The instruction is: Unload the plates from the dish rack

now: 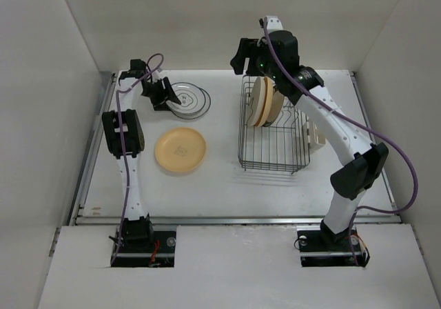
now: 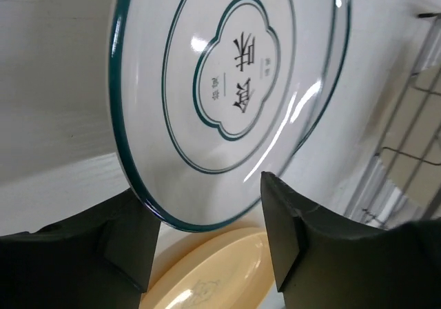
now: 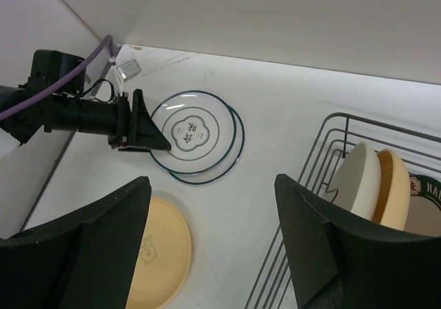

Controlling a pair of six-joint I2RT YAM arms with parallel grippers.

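I will move my right gripper past the upright yellow-orange plate next. Then I will turn it as I lower it onto the dark-rimmed plate's upper rim.
The black wire dish rack stands right of centre and holds three upright plates: a cream plate, a yellow-orange plate and a dark-rimmed one. Two white plates with dark rings lie stacked and offset on the table at the back left. A yellow-orange plate lies flat in front of them. My left gripper is open at the left rim of the top white plate, a finger on each side of the rim. My right gripper is open and empty, high over the rack's far left corner.
A beige plastic holder hangs on the rack's right side. White walls close in the table at the back and both sides. The rack's wires show at the right of the left wrist view.
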